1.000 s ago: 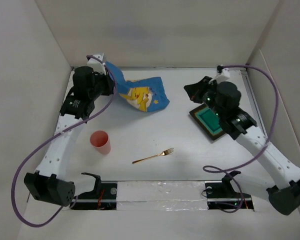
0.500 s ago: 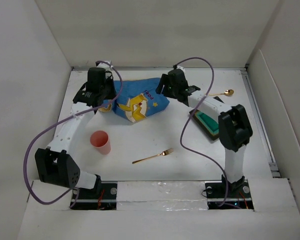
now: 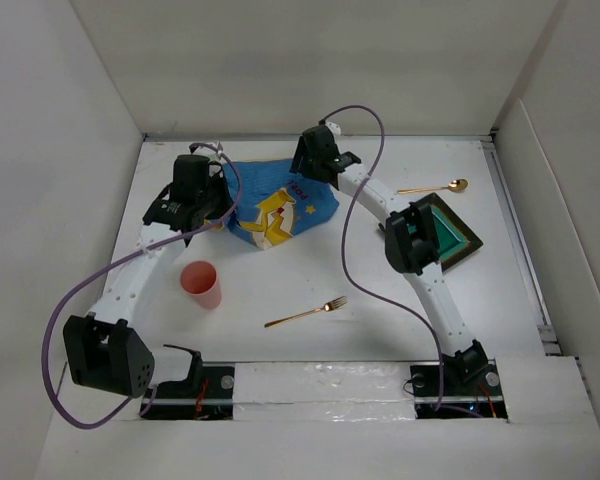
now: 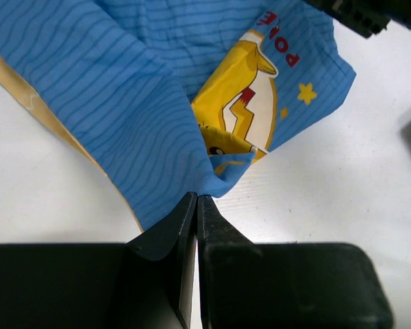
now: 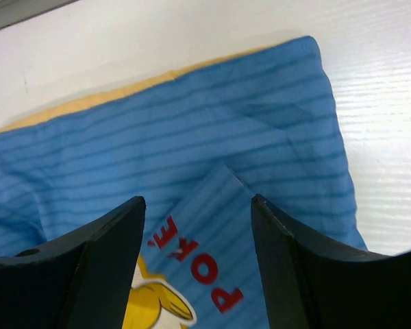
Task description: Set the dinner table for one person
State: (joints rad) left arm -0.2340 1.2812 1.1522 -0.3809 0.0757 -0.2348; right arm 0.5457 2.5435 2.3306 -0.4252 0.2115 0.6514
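My right gripper is above the mat's corner, which lies folded over, and will next lower its open fingers onto that corner's tip beside the red lettering.
The blue cartoon-printed cloth mat (image 3: 275, 205) lies rumpled at the back of the white dinner table (image 3: 310, 265). My left gripper (image 3: 220, 203) is shut on the mat's left edge, and the wrist view shows the blue cloth (image 4: 157, 103) pinched at the fingertips (image 4: 197, 197). My right gripper (image 3: 306, 178) hovers open over the mat's far right corner, with the red lettering (image 5: 198, 267) showing between its fingers and nothing held. A green square plate (image 3: 442, 235), a gold spoon (image 3: 435, 187), a gold fork (image 3: 307, 313) and a pink cup (image 3: 202, 284) rest on the table.
White walls enclose the table on the left, back and right. Purple cables loop from both arms over the table. The right arm's links pass beside the plate's left edge. The arm bases sit along the near edge.
The right arm swung from the plate to the mat's far right corner and its jaws opened. The plate lies uncovered, still in its place. The left gripper came nearer with the mat, which lies flatter.
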